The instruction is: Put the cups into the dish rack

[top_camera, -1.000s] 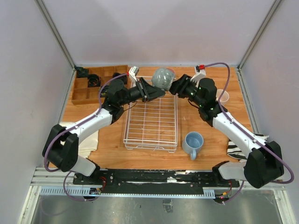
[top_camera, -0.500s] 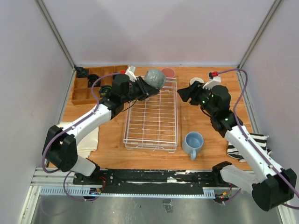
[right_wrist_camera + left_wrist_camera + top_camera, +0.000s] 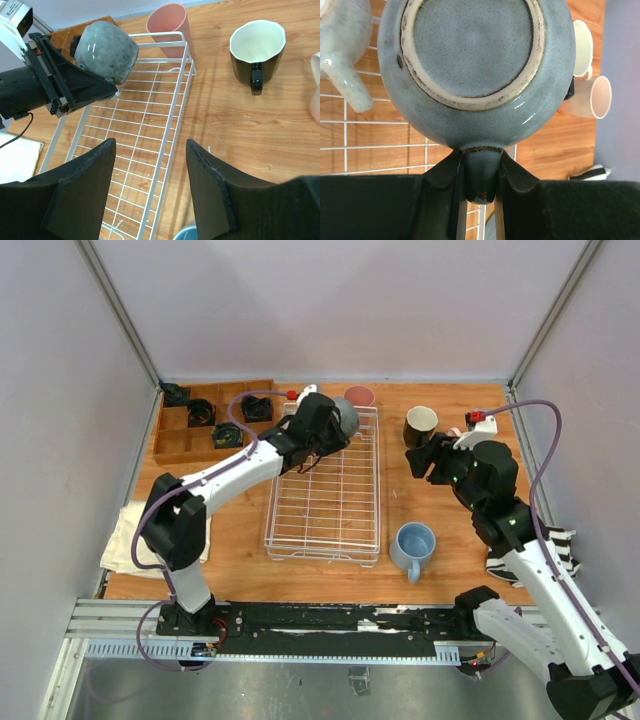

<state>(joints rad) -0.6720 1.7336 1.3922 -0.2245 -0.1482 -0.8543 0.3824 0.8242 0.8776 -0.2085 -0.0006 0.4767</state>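
The bare wires (image 3: 346,453) beside the pale mug lie below the grey-green mug, so my left gripper will next tip down, lower and release it there.
My left gripper (image 3: 480,162) is shut on the handle of a grey-green mug (image 3: 470,60), whose unglazed base faces the wrist camera. It holds that mug (image 3: 345,418) over the far end of the white wire dish rack (image 3: 325,495). A pale glazed mug (image 3: 342,50) lies next to it over the rack wires (image 3: 370,122). My right gripper (image 3: 150,145) is open and empty, above the table to the right of the rack (image 3: 177,107) and apart from the cups. A black mug (image 3: 420,425), a pink tumbler (image 3: 359,396) and a light blue mug (image 3: 413,545) stand on the table.
A brown wooden compartment tray (image 3: 170,440) with small black objects sits at the far left. The black mug, white inside (image 3: 582,47), and a pale pink mug (image 3: 597,97) stand beyond the rack's right side. A cloth (image 3: 125,530) lies at left, a striped one (image 3: 565,540) at right.
Both grippers met at the grey-green mug a second ago. My right gripper has opened and pulled back right, uncovering the black mug. My left gripper has brought the mug to the rack's far end.
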